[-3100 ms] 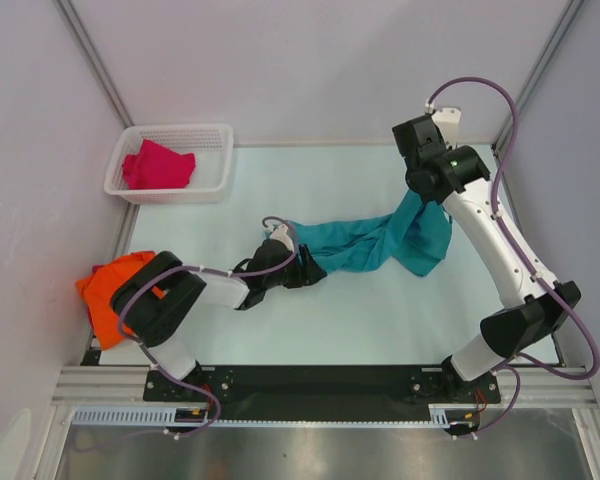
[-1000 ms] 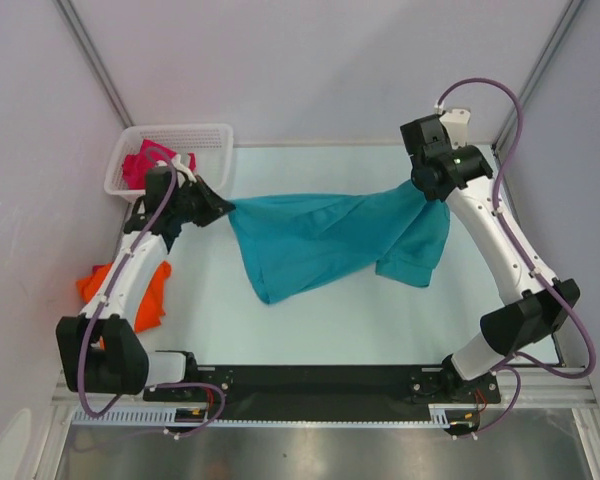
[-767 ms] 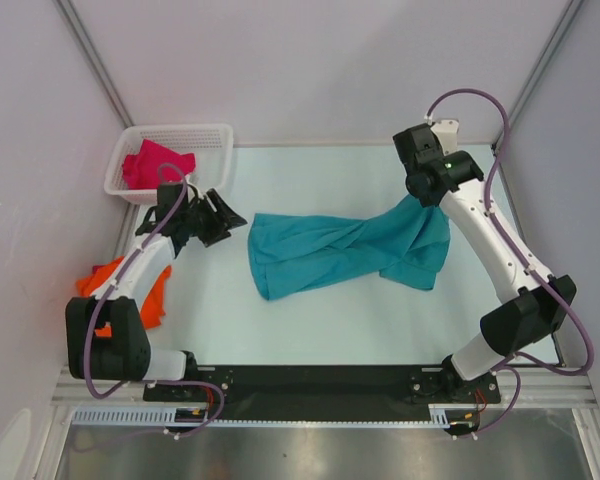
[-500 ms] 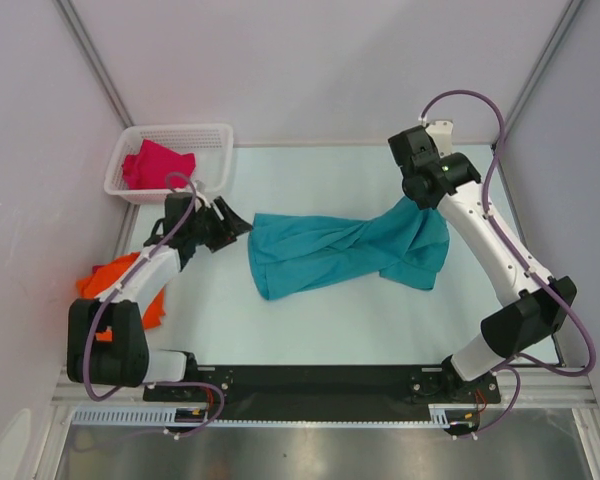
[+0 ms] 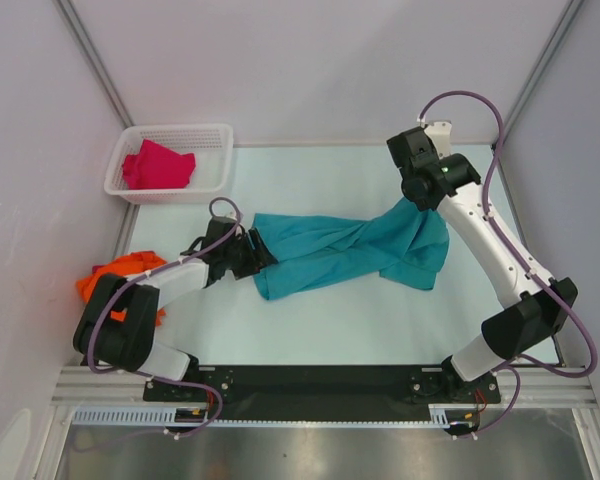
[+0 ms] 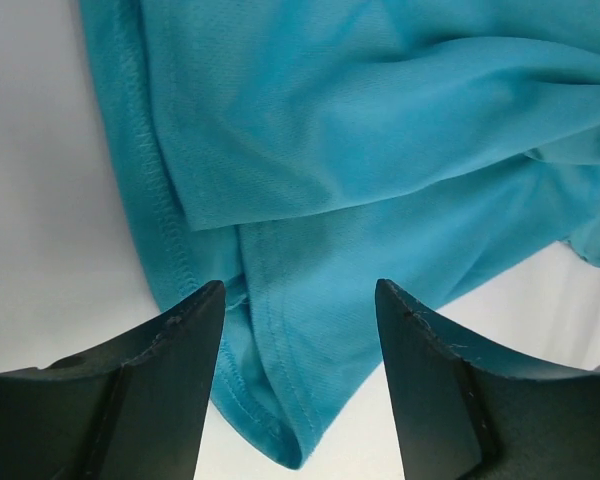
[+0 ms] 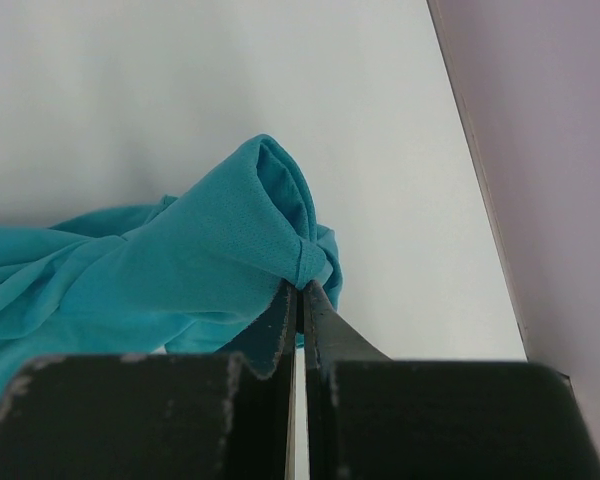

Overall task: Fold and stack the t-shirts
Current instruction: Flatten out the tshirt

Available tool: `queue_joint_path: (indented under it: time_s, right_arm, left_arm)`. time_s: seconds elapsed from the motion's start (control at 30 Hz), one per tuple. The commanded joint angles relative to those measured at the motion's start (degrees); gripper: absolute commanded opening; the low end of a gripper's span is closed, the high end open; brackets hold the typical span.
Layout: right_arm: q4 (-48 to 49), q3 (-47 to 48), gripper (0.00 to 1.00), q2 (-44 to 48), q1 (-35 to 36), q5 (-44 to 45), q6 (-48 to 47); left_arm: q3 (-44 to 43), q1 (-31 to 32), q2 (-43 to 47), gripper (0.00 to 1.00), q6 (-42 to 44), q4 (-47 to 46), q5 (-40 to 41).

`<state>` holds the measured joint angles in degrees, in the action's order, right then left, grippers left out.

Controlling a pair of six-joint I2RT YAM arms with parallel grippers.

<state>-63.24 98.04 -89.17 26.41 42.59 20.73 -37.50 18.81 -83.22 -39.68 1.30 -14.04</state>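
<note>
The teal-blue t-shirt's upper-layer corner is below, left in the wrist view, so my left gripper will go down there next.
The teal-blue t-shirt [image 5: 345, 250] lies bunched across the middle of the table. My right gripper [image 5: 412, 196] is shut on its right end [image 7: 280, 245] and holds that end up. My left gripper [image 5: 252, 252] is open at the shirt's left end, its fingers [image 6: 170, 380] either side of a folded hem corner [image 6: 280, 400]. The orange t-shirt [image 5: 115, 275] lies crumpled at the table's left edge, partly under my left arm. The magenta-red t-shirt [image 5: 158, 165] sits in the basket.
A white lattice basket [image 5: 215, 160] stands at the back left corner. Grey walls close in the table on the left, back and right, and the right wall [image 7: 540, 150] is close to my right gripper.
My left gripper let go of the teal shirt's left end, which dropped to the table. The left arm then swung down and came back in to the shirt's left end, open.
</note>
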Motion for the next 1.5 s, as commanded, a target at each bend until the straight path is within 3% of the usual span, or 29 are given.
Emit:
queue_joint_path:
  time_s: [0.0, 0.2, 0.83, 0.93, 0.97, 1.0, 1.03, 1.2, 1.47]
  right_arm:
    - [-0.92, 0.57, 0.0, 2.86, 0.22, 2.32, -0.43]
    - [-0.92, 1.01, 0.0, 2.16, 0.3, 2.32, -0.52]
    - [-2.59, 3.12, 0.0, -0.04, 0.48, 2.94, -0.25]
    - [-2.85, 3.39, 0.0, -0.13, 0.48, 3.2, -0.16]
    - [-3.02, 3.47, 0.0, -0.31, 0.57, 3.2, -0.16]
    - [-3.11, 3.56, 0.0, -0.39, 0.66, 3.2, -0.16]
    - [-3.2, 3.74, 0.0, -0.4, 0.66, 3.29, -0.08]
    - [-3.55, 4.09, 0.0, -0.66, 0.83, 3.99, -0.16]
    - [-1.54, 6.2, 0.0, -2.42, -0.22, 4.35, -2.1]
  left_arm:
    - [0.06, 0.27, 0.69, 0.66, -0.31, -3.41, 4.97]
    - [-1.7, 0.35, 1.92, 0.66, 1.71, -0.07, 11.66]
    - [-2.67, 0.53, -7.65, 0.64, -0.92, -8.42, 8.24]
    - [-2.93, 0.53, -8.71, 0.45, -1.45, -9.82, 6.84]
    - [-3.2, 0.62, -9.06, 0.16, -1.54, -10.0, 6.49]
    - [-3.46, 0.62, -9.33, 0.04, -1.45, -9.83, 6.14]
    - [-4.24, 0.62, -9.76, 0.0, -1.54, -9.3, 6.13]
    - [-7.76, 0.62, -8.19, 0.0, -1.1, -3.52, 6.83]
    - [-25.95, 0.0, -1.07, 0.0, 3.91, 12.14, 11.84]
